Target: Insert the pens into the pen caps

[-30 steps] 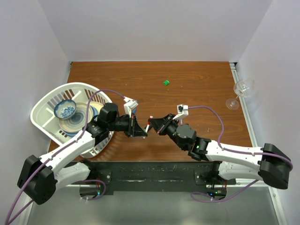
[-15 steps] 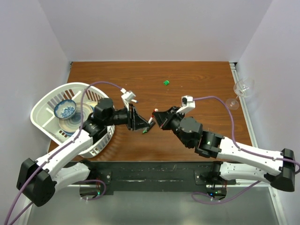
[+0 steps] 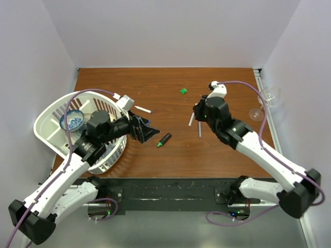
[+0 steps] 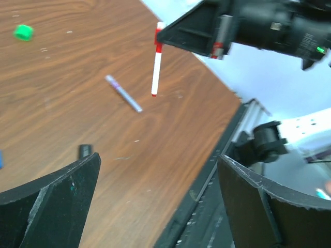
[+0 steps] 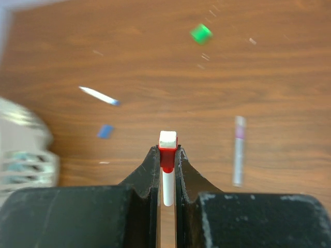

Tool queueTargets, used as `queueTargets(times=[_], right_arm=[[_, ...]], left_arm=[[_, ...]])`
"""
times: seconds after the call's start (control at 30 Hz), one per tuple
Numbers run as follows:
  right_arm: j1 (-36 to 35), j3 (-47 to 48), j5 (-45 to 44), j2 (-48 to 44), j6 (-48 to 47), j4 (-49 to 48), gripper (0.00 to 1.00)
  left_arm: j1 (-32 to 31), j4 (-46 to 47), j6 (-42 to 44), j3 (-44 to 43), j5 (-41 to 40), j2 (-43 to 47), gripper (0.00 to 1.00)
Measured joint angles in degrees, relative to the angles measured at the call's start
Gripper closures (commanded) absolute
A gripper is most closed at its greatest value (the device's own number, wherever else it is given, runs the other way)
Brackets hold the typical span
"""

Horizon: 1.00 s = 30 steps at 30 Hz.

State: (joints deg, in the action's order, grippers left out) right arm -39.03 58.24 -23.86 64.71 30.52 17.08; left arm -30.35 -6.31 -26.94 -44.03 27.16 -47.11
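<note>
My right gripper lowers to the bare wood beside the grey pen next and releases the red cap (image 5: 167, 156), because the white pen still hangs above the table.
My right gripper (image 3: 195, 115) (image 5: 167, 151) is shut on the red cap (image 5: 167, 156) of a thin white pen (image 3: 191, 120) (image 4: 155, 67), which hangs above the table. Beside it on the wood lies a grey pen (image 3: 200, 129) (image 5: 238, 151) (image 4: 123, 93). A black marker (image 3: 164, 139) with a green tip lies just right of my left gripper (image 3: 150, 130) (image 4: 158, 160), which is open and holds nothing. Behind that gripper lies a white pen (image 3: 143, 109) (image 5: 98, 95) with a blue tip. A blue cap (image 5: 105, 130) sits near it. The green cap (image 3: 183, 91) (image 5: 200, 33) (image 4: 23, 32) is farther back.
A white basket (image 3: 49, 111) with a patterned bowl (image 3: 72, 121) and plates stands at the left, under my left arm. A wine glass (image 3: 269, 95) stands upright at the far right edge. A black rail (image 3: 165, 191) runs along the table's near edge.
My left gripper has opened and drawn back toward the basket, leaving the black marker on the table. The right arm has swung away toward the far side of the table with the white pen.
</note>
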Motion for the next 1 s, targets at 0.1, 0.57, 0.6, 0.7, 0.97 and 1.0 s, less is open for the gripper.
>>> queueTargets(times=[0.1,0.57,0.6,0.7,0.97,1.0], right_arm=[[4.9,0.3,4.9,8.1,-2.2,1.1,1.00],[10.6,16.8,10.3,39.8,-6.1,7.1,0.94],[10.7,18.2,10.1,41.4,-6.1,7.8,0.93],[11.0,21.1,9.9,45.4,-6.1,9.3,0.87],[11.2,23.0,8.4,48.4,-5.3,14.3,0.69],[11.2,23.6,8.3,49.1,-5.1,14.8,0.67]], left_arm=[[0.0,-3.5,2.9,-0.1,-3.1,1.0,0.00],[0.0,-9.0,10.2,2.8,-13.7,5.8,0.00],[0.0,-8.9,10.3,2.9,-13.9,6.2,0.00],[0.0,-9.2,10.3,3.2,-14.6,7.3,0.00],[0.0,-9.3,10.6,3.5,-17.0,9.2,0.00],[0.0,-9.3,10.7,3.5,-17.3,9.4,0.00]])
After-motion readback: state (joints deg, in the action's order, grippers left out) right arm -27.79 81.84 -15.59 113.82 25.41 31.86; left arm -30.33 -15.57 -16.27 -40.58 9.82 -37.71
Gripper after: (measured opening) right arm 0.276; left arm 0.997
